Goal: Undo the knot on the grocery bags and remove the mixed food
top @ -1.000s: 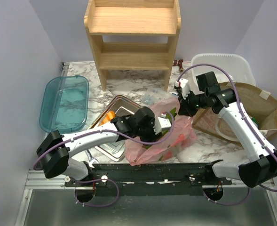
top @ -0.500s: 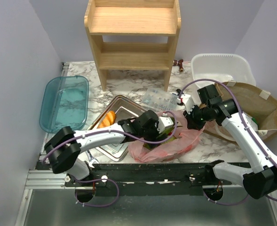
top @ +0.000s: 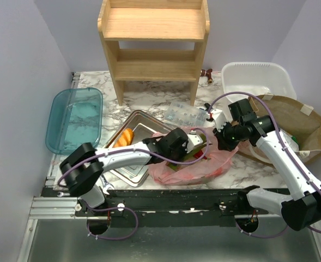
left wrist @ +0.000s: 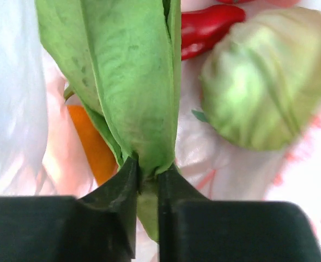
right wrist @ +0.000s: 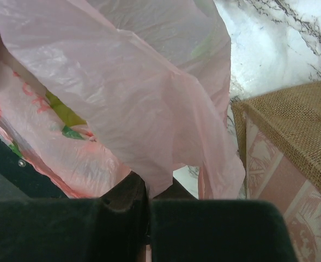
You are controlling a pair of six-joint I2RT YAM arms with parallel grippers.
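The teal tub (top: 74, 121) is empty, so my left gripper will next rise out of the pink bag, then swing past the steel tray and lower over that tub.
The pink grocery bag (top: 204, 164) lies open on the marble between the arms, and its knot is not in view. My left gripper (top: 199, 148) reaches into it and, in the left wrist view, the left gripper (left wrist: 148, 172) is shut on the stalk end of a green leafy vegetable (left wrist: 127, 82). Beside it lie a red pepper (left wrist: 209, 27), a pale-green cabbage (left wrist: 264, 82) and an orange piece (left wrist: 92, 147). My right gripper (top: 219, 134) is shut on the bag's right edge. The right wrist view shows that gripper (right wrist: 149, 188) pinching the thin pink plastic (right wrist: 122, 93).
A steel tray (top: 141, 121) holding an orange-gold item (top: 126, 136) sits left of the bag. An open teal bin (top: 76, 119) lies far left, a wooden shelf (top: 155, 43) stands behind, and a clear blister box (top: 185, 113) lies near it. A white tub (top: 258, 79) and a burlap bag (top: 291, 125) stand right.
The bag has dropped from a raised bunch to lying flatter as the right gripper came down. The left gripper reached further into it, opened, then closed on the leafy vegetable.
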